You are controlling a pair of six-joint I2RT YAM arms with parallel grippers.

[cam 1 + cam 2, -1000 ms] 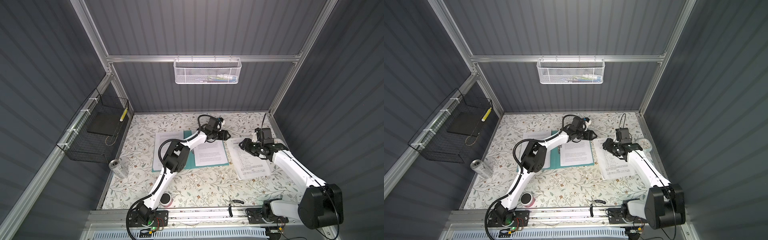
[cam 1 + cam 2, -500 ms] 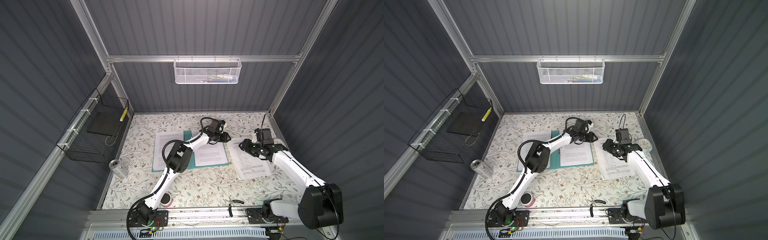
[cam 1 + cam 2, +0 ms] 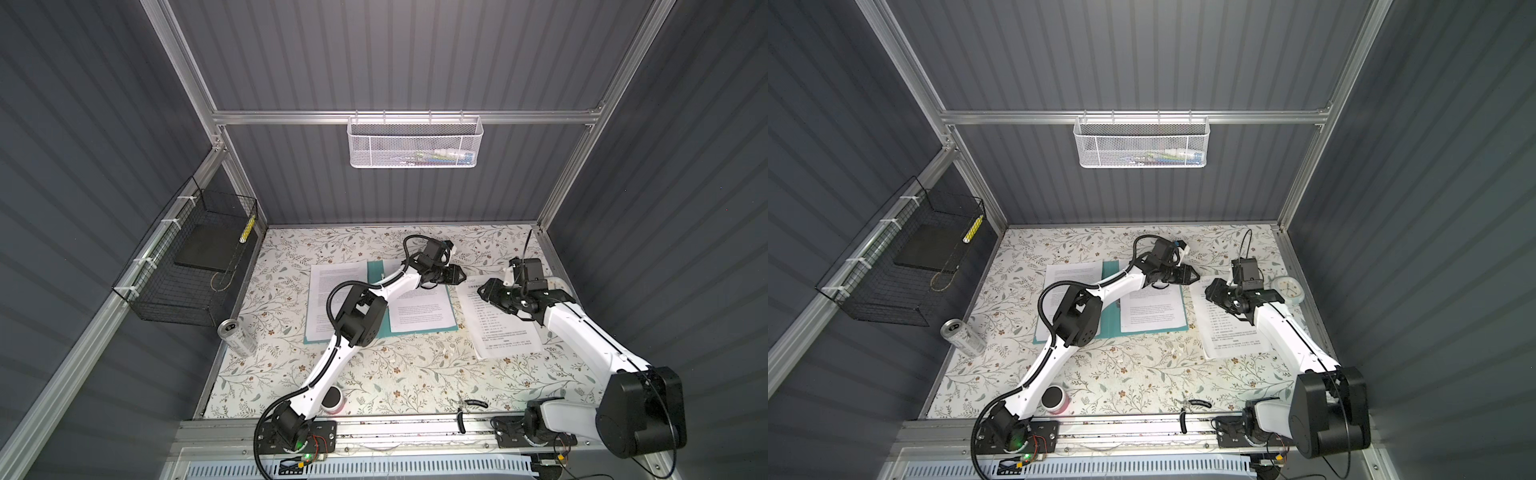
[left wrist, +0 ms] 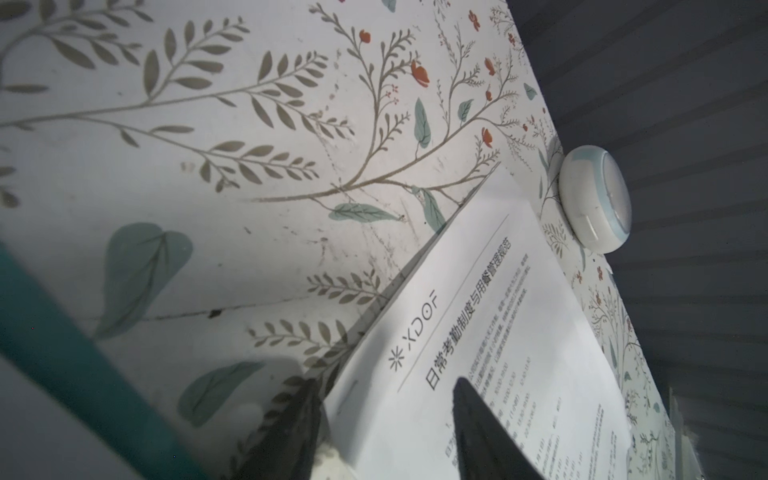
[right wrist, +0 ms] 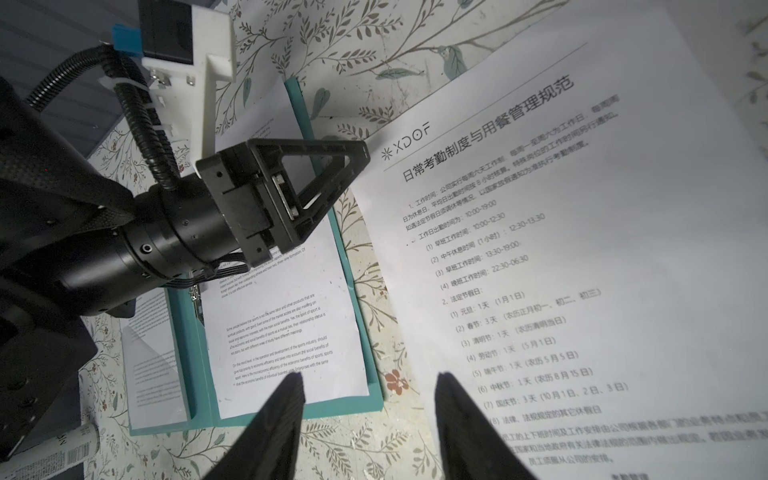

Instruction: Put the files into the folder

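Note:
The left gripper lowers slightly and closes its open fingers around the sheet's far corner by the folder next, as they already straddle the paper's edge.
The teal folder (image 3: pixel 415 330) (image 5: pixel 349 270) lies open in the middle of the table. One printed sheet (image 3: pixel 419 307) rests on its right half and another sheet (image 3: pixel 332 291) on its left half. A third sheet (image 3: pixel 503 320) (image 5: pixel 582 208) lies on the table to the folder's right. My left gripper (image 3: pixel 461 275) (image 4: pixel 384 390) is open at that sheet's far left corner, one finger over the paper and one beside its edge. My right gripper (image 3: pixel 482 289) (image 5: pixel 370 380) hangs open over the sheet's left edge, holding nothing.
A silver can (image 3: pixel 237 336) lies near the table's left edge, below a black wire basket (image 3: pixel 191 257) on the left wall. A round white clock (image 3: pixel 1287 289) (image 4: pixel 594 199) sits by the right wall. A cup (image 3: pixel 332 401) stands at the front. A white mesh basket (image 3: pixel 415 143) hangs on the back wall.
My left gripper has come down at the corner of the loose sheet. The right arm has stayed where it was.

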